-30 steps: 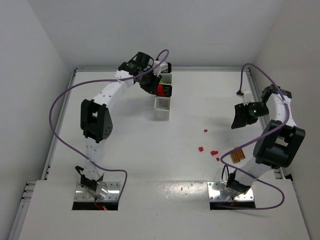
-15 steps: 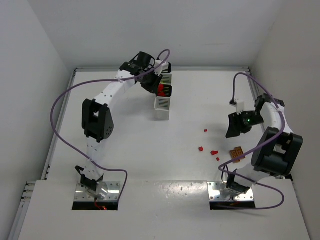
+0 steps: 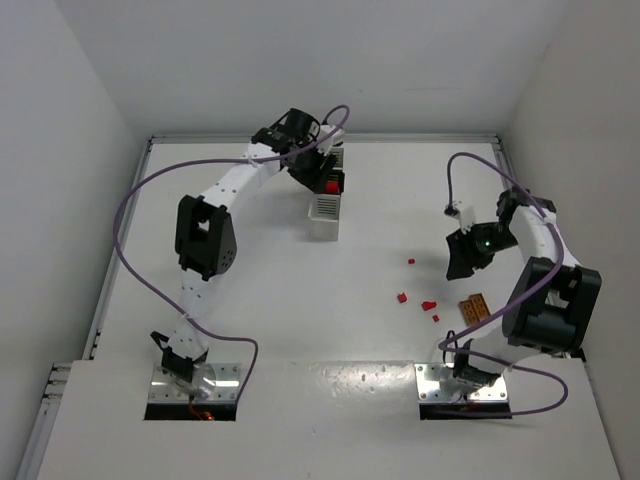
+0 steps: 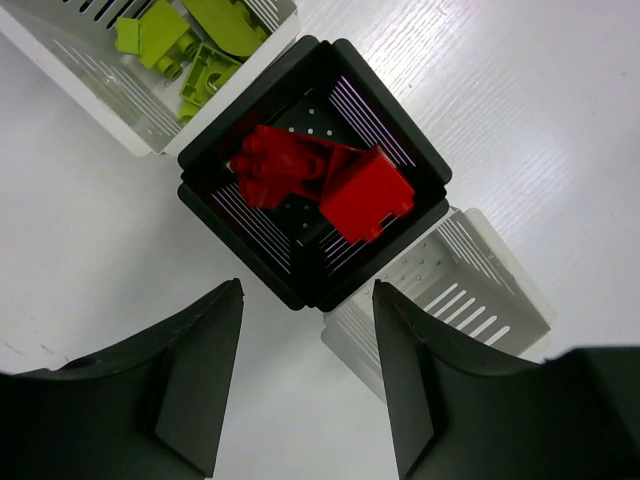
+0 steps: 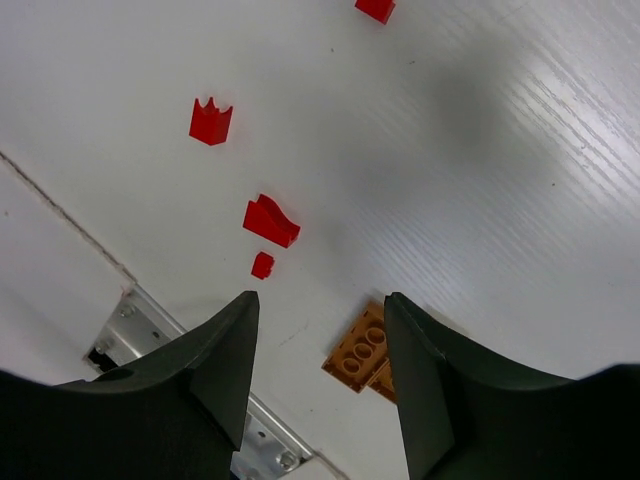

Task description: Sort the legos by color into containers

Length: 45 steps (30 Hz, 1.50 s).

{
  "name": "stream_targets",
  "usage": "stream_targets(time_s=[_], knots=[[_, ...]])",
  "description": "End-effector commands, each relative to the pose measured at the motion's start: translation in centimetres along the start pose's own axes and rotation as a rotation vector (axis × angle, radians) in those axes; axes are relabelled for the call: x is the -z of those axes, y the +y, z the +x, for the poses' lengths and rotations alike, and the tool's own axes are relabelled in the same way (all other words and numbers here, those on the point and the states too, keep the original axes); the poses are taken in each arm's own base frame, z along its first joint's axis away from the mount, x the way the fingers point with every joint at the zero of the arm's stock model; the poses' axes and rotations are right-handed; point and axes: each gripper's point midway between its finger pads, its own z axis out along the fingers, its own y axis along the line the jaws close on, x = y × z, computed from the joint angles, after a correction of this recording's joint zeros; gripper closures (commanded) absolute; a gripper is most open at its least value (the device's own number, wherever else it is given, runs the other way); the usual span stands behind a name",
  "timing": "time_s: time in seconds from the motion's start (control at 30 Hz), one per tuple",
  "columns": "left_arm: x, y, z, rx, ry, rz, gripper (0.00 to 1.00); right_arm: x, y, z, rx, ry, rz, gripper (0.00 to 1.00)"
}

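My right gripper moves back and to the left in the top view next, then down onto the curved red piece (image 3: 428,305), since the black bin holds red bricks.
My left gripper (image 3: 318,172) hangs open and empty over the row of containers at the back. Its wrist view shows a black bin (image 4: 300,288) holding red bricks (image 4: 325,182), a white bin (image 4: 90,75) with green bricks (image 4: 185,45), and an empty white bin (image 4: 480,295). The left gripper (image 4: 305,385) is just off the black bin's near corner. My right gripper (image 3: 462,262) is open and empty above the loose legos. Below it lie red pieces (image 5: 270,221) (image 5: 210,120) (image 5: 262,265) and orange studded plates (image 5: 362,352), which also show in the top view (image 3: 475,307).
More red bricks lie on the table at mid right (image 3: 411,261) (image 3: 402,297) (image 3: 429,305). The table's near edge with a metal bracket (image 5: 130,330) shows in the right wrist view. Walls close the table at back and sides.
My right gripper has moved left and nearer, to above the red and orange legos. My left gripper has shifted a little right over the bins.
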Motion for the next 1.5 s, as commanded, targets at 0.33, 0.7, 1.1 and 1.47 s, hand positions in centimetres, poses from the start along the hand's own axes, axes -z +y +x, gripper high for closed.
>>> stream_targets(time_s=[0.33, 0.7, 1.1, 1.47], knots=[[11.8, 0.3, -6.0, 0.122, -0.33, -0.083, 0.37, -2.5, 2.6, 4.0, 0.544, 0.177, -0.036, 0.45], [14.3, 3.4, 1.4, 0.253, -0.267, -0.153, 0.36, -5.8, 2.9, 2.9, 0.77, 0.198, -0.067, 0.38], [16.6, 5.1, 3.7, 0.299, -0.278, -0.198, 0.36, -9.4, 2.9, 2.7, 0.819, 0.281, -0.107, 0.41], [18.1, 7.1, 5.0, 0.345, -0.297, -0.254, 0.36, -10.7, 1.9, 3.4, 0.857, 0.355, -0.092, 0.74]])
